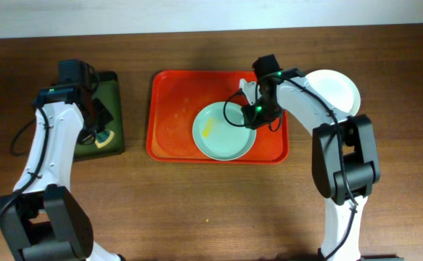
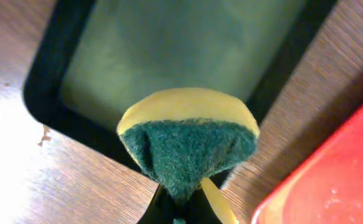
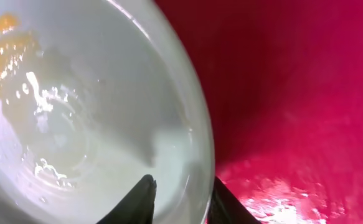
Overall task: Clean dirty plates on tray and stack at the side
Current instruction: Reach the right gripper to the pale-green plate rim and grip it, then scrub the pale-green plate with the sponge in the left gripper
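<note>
Next, my left gripper carries the sponge (image 2: 190, 143) across the yellowish smear on the still dirty plate, then returns to the dark green tray (image 2: 181, 50) to release it.
A pale blue-green plate (image 1: 222, 134) with a yellowish smear lies in the red tray (image 1: 169, 116). My right gripper (image 1: 255, 112) is at the plate's right rim. In the right wrist view its fingers (image 3: 181, 199) straddle the rim of the plate (image 3: 75, 124), closing on it, over the red tray (image 3: 293, 93). A white plate (image 1: 338, 90) lies on the table to the right of the tray. My left gripper (image 1: 95, 123) is shut on a yellow and green sponge (image 2: 190, 143) above the dark green tray (image 2: 169, 50). A third plate is not in view.
The dark green-black tray (image 1: 115, 87) sits left of the red tray with a strip of wooden table between them. The corner of the red tray (image 2: 330, 186) shows in the left wrist view. A black cable trails at the table's left edge (image 1: 19, 141).
</note>
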`<state>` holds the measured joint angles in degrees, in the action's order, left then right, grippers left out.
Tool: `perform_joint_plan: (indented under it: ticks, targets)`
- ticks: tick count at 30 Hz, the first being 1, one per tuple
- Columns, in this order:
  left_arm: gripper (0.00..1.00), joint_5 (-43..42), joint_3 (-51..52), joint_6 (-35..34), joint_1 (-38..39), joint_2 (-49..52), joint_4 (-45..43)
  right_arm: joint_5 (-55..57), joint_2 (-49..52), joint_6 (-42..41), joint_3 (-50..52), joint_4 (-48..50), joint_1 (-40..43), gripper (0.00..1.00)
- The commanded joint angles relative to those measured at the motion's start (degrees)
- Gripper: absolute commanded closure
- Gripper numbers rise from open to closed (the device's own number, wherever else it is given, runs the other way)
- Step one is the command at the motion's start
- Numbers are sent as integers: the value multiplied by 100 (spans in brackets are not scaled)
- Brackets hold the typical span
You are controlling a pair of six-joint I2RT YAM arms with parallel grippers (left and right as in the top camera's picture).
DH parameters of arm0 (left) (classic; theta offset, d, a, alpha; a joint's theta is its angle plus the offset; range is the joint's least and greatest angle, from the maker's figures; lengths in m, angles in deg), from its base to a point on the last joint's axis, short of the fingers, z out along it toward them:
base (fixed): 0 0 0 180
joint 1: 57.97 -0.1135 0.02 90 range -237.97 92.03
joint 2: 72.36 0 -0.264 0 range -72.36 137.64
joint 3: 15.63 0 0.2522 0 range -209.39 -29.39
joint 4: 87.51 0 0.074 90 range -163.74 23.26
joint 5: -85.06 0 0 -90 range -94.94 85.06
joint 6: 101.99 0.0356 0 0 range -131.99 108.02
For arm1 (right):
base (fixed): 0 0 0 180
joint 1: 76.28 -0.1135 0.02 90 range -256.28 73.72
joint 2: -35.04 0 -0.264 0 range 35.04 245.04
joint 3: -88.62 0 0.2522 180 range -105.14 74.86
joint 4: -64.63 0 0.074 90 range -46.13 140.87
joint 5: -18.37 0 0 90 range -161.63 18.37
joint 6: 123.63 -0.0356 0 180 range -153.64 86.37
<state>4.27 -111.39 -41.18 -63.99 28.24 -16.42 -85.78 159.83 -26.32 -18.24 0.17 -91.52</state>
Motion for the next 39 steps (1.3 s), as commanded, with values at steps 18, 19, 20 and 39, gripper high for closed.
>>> perform_joint_plan:
  ticks: [18,19,20,39]
  targets:
    - [100,-1690,820,503,2356,122,-2264,-153,640,-1799,17,664,-608,96]
    - [100,-1670,820,503,2400,177,-2288,-219,640,-1805,-2,669,-608,96]
    - [100,-1672,820,503,2430,267,-2341,-258,640,-1805,-31,667,-608,96]
    - [100,1130,804,409,2634,1552,-2653,-280,640,-1810,-87,745,-608,96]
